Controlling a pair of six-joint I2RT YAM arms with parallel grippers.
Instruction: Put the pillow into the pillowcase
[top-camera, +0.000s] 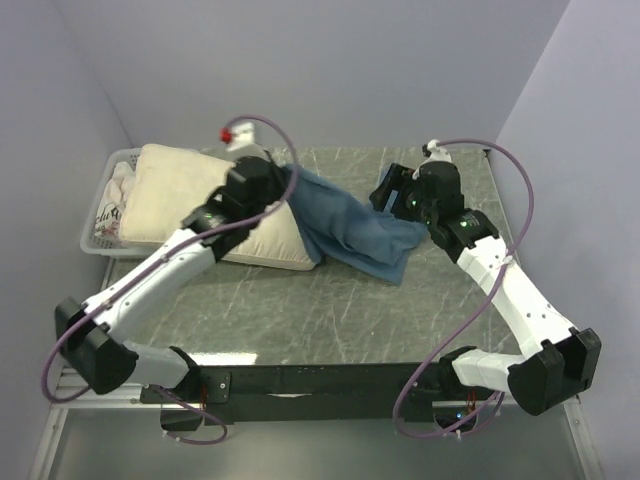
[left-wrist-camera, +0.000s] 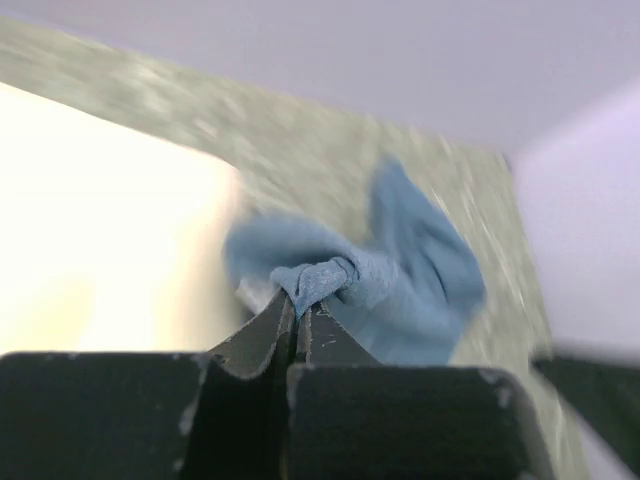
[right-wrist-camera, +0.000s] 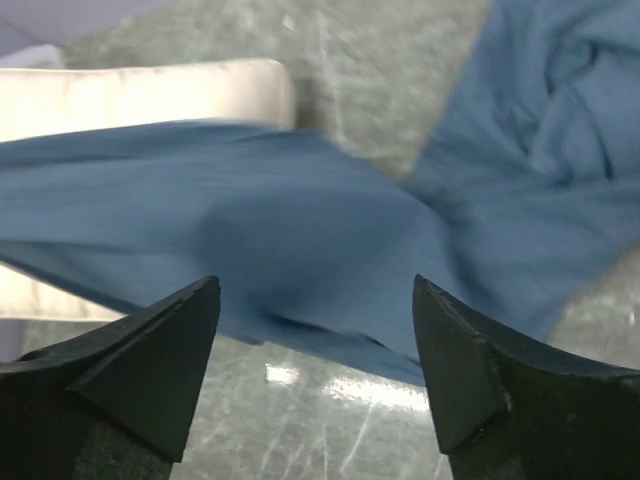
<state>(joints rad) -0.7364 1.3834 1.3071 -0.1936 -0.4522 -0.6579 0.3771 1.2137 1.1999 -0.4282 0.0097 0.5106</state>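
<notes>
My right gripper will move its open fingers back and down around the pillowcase's near hem's corner (top-camera: 397, 277), because that corner lies loose on the tabletop, below and back from it.
The cream pillow (top-camera: 180, 205) lies at the back left of the table, partly over a basket. The dusty-blue pillowcase (top-camera: 355, 228) is draped off the pillow's right end onto the table. My left gripper (top-camera: 283, 185) is shut on a bunched edge of the pillowcase (left-wrist-camera: 325, 275) and lifts it over the pillow's end (left-wrist-camera: 100, 230). My right gripper (top-camera: 385, 192) is open and empty, just right of the cloth. In the right wrist view its fingers (right-wrist-camera: 465, 345) straddle the stretched blue fabric (right-wrist-camera: 260, 230), with the pillow (right-wrist-camera: 150, 90) behind.
A white mesh basket (top-camera: 100, 225) with white printed cloth (top-camera: 115, 195) stands at the far left under the pillow. A red and white fitting (top-camera: 238, 133) sits on my left arm by the gripper. The grey marbled tabletop (top-camera: 330, 310) extends toward the arm bases.
</notes>
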